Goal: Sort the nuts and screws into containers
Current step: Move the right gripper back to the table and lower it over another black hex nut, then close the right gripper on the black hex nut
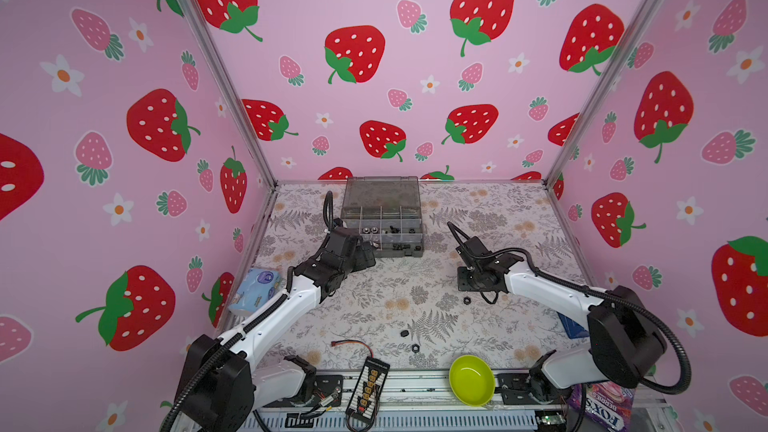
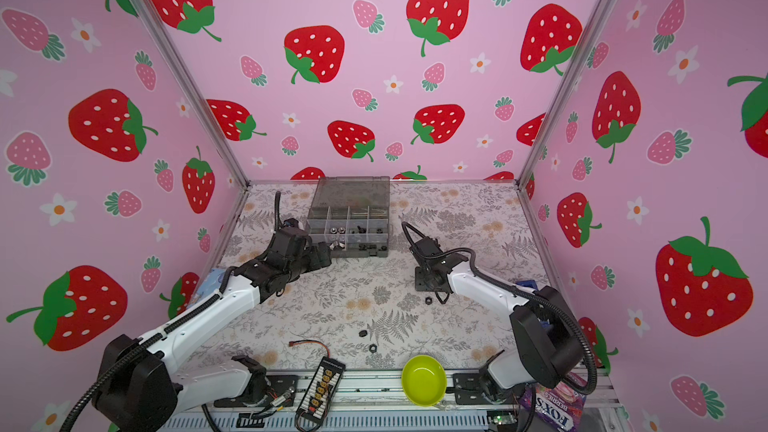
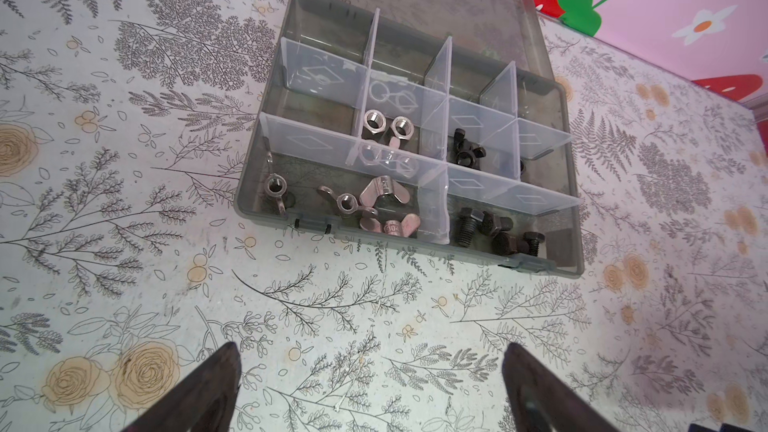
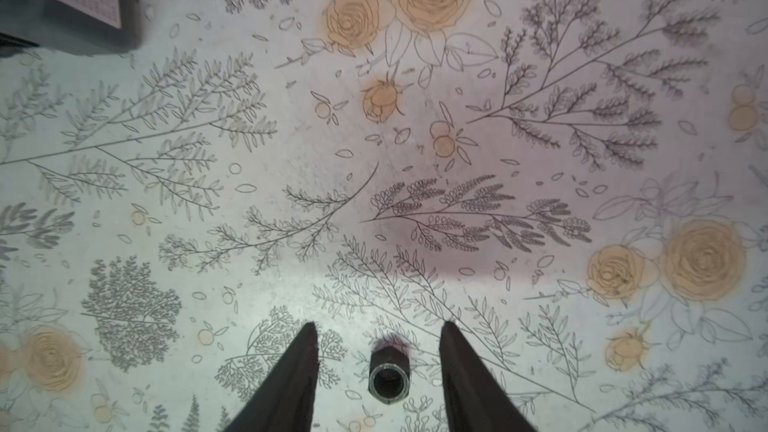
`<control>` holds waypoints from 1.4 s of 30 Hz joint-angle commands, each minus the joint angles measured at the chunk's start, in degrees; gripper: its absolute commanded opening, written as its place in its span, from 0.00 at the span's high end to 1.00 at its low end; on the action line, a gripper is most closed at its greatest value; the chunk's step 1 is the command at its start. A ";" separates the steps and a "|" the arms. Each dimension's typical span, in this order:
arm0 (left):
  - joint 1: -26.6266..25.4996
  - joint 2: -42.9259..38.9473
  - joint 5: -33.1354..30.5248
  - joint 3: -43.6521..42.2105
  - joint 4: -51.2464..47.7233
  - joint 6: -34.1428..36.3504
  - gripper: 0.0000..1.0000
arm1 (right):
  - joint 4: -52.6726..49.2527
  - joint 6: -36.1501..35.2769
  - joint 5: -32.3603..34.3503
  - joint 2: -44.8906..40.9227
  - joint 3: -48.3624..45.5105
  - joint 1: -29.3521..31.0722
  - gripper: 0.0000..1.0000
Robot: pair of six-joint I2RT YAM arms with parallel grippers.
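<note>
The black hex nut (image 1: 467, 300) (image 4: 389, 372) is below, still a little nearer the robot's base than the open fingers, so the robot's right gripper will go back and down onto it next and close on its sides.
The smoky-grey organizer box (image 1: 417, 222) lies open at the back of the table, and its containers hold sorted pieces. In the left wrist view, silver hex nuts (image 3: 386, 126), silver wing nuts (image 3: 374, 205), black nuts (image 3: 467, 149) and black screws (image 3: 494, 230) each fill their own compartment. My left gripper (image 3: 372, 347) stands wide open and holds nothing, just in front of the box (image 3: 249, 197). My right gripper (image 4: 379, 326) points down at the mat, open, with a black hex nut (image 4: 389, 376) lying loose below its fingers and a little nearer my base, touching neither. That nut (image 1: 467, 300) shows in both top views. Two more small black pieces (image 1: 404, 333) (image 1: 414, 347) lie nearer the front.
A lime-green bowl (image 1: 471, 380) sits on the front rail. A red-and-black wire (image 1: 353, 344) runs to a black connector board (image 1: 368, 388) at the front. A blue-white packet (image 1: 255, 290) lies by the left wall, and a purple sweets bag (image 1: 602, 409) at the front right.
</note>
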 commanded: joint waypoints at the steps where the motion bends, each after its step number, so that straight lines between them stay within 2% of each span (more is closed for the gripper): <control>1: 0.35 -0.14 -0.56 -0.07 0.16 -1.24 0.01 | -2.67 1.42 -1.10 -0.04 -1.50 0.32 0.50; 21: 0.28 2.07 0.26 0.45 0.61 -1.45 0.01 | -1.20 0.75 -3.74 5.30 -3.65 0.54 0.55; 33: 0.32 2.25 0.14 0.52 0.69 -1.63 0.01 | -2.86 1.44 -3.17 7.02 -3.77 3.25 0.59; 42: 0.29 2.47 -0.07 0.33 0.88 -1.62 0.01 | -2.63 1.54 -2.90 8.23 -3.77 3.79 0.69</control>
